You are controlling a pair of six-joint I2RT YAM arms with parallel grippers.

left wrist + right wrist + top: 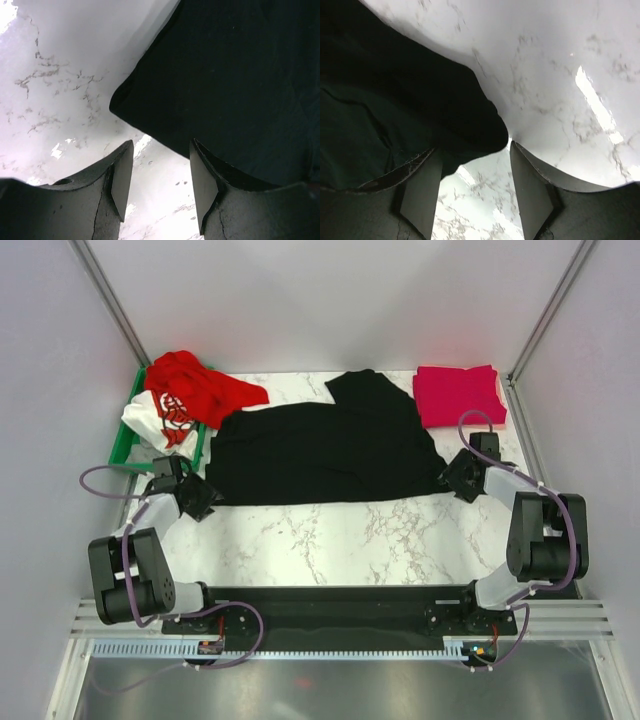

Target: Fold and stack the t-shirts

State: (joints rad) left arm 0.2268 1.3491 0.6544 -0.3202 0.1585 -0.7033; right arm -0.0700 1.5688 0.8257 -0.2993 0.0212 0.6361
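Observation:
The black shirt's near corner by the bin (pixel 128 111) is just outward of my left gripper. The gripper's empty fingers should ease outward around that corner next and close.
A plain black t-shirt (pixel 320 450) lies spread across the middle of the marble table. A folded crimson-pink t-shirt (pixel 458 394) lies at the back right. A red t-shirt (pixel 200 387) and a white t-shirt with a red print (pixel 160 420) are heaped in the green bin. My left gripper (pixel 207 496) is open at the black shirt's near left corner (pixel 130 100), with bare table between its jaws. My right gripper (pixel 450 476) is open at the shirt's near right corner (pixel 470 120), which lies just ahead of its jaws.
The green plastic bin (pixel 125 435) stands at the back left edge. Grey walls with metal posts enclose the table. Bare marble (pixel 330 540) stretches between the black shirt and the arm bases.

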